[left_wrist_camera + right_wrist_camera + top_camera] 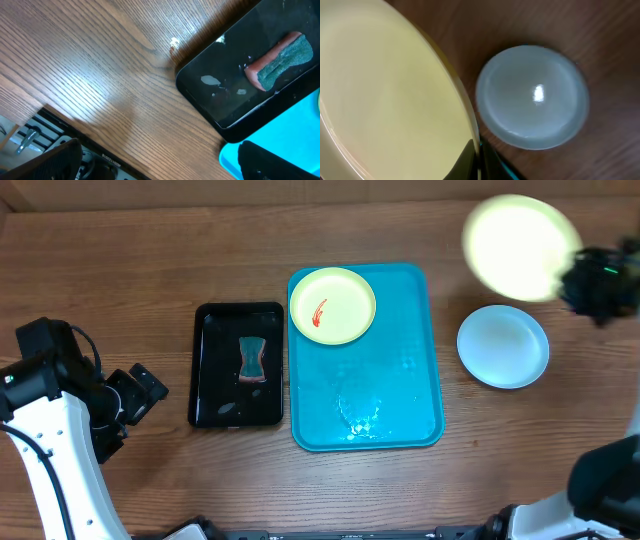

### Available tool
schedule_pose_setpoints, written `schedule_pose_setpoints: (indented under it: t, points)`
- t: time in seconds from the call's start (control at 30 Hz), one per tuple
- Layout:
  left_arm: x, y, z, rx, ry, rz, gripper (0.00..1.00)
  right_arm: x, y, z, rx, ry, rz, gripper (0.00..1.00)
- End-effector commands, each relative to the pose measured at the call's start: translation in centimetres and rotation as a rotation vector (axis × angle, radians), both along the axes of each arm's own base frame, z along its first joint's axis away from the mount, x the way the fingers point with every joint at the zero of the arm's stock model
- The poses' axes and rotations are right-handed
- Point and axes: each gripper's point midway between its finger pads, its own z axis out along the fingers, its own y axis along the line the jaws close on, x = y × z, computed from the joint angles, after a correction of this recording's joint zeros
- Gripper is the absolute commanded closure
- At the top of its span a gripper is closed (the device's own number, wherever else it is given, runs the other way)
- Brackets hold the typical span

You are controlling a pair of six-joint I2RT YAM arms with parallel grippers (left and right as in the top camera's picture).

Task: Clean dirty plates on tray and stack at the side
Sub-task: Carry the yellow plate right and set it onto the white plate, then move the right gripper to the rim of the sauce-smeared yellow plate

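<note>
The yellow-green plate will be released only after I move my right gripper back and down over the light blue plate [503, 346].
A pale yellow-green plate [332, 304] with a red smear lies at the far left corner of the turquoise tray [400, 380]. My right gripper [592, 280] is shut on the rim of a second yellow-green plate [518, 246], held in the air at the far right; it fills the left of the right wrist view [385, 90], pinched between the fingers [476, 162]. The light blue plate [503, 346] lies on the table right of the tray, below the held plate, and shows no smear [532, 97]. My left gripper [135, 395] is open and empty, left of the black tray.
A narrow black tray [237, 365] with a red-and-green sponge [252, 360] stands left of the turquoise tray; both show in the left wrist view [235, 100] [280, 60]. Water glistens on the turquoise tray's near part.
</note>
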Motion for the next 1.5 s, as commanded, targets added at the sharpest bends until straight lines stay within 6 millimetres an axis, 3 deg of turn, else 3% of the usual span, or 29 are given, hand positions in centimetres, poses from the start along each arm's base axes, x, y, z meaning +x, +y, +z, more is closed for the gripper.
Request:
schedule_pose_setpoints:
  t: [0.0,0.1,0.2,0.43,0.53,0.6,0.67,0.7,0.8,0.97,1.1,1.17,1.3,1.47]
  points:
    - [0.1,-0.1,0.2,-0.002,-0.015,-0.02,0.0,-2.1,-2.9,-3.2,0.02,0.098,-0.035,0.96]
    - [0.1,-0.1,0.2,-0.002,-0.015,-0.02,0.0,-4.7,-4.3,-6.7,-0.001,0.24,-0.084,0.96]
    - [0.1,-0.1,0.2,-0.002,-0.015,-0.02,0.0,-6.0,-3.8,-9.2,0.004,0.303,-0.08,0.96]
    - [0.1,-0.1,0.2,-0.002,-0.015,-0.02,0.0,-7.2,-1.2,-14.2,-0.013,0.378,-0.015,0.96]
    - [0.1,-0.1,0.2,-0.002,-0.015,-0.02,0.0,-6.3,-0.3,-14.8,-0.026,0.351,0.018,0.96]
    - [0.1,-0.1,0.2,-0.002,-0.015,-0.02,0.0,-5.6,0.2,-14.6,-0.039,0.331,0.047,0.9]
    - [0.1,-0.1,0.2,-0.002,-0.015,-0.02,0.0,-5.8,0.4,-14.4,-0.058,0.351,0.057,0.61]
    - [0.1,-0.1,0.2,-0.002,-0.015,-0.02,0.0,-6.0,0.3,-14.2,-0.069,0.363,0.054,0.52]
    - [0.1,-0.1,0.2,-0.002,-0.015,-0.02,0.0,-5.4,0.5,-12.6,-0.081,0.339,0.061,0.5]
    - [0.1,-0.1,0.2,-0.002,-0.015,-0.02,0.0,-2.8,2.7,-5.3,-0.136,0.151,0.202,0.5]
    - [0.1,-0.1,0.2,-0.002,-0.015,-0.02,0.0,-1.1,8.5,0.6,-0.125,-0.086,0.458,0.5]
    - [0.1,-0.1,0.2,-0.002,-0.015,-0.02,0.0,-0.9,12.3,2.2,-0.124,-0.173,0.603,0.5]
    - [0.1,-0.1,0.2,-0.002,-0.015,-0.02,0.0,-0.7,18.1,1.9,-0.157,-0.21,0.808,0.5]
    - [0.1,-0.1,0.2,-0.002,-0.015,-0.02,0.0,1.0,24.1,-0.9,-0.255,-0.251,0.958,0.46]
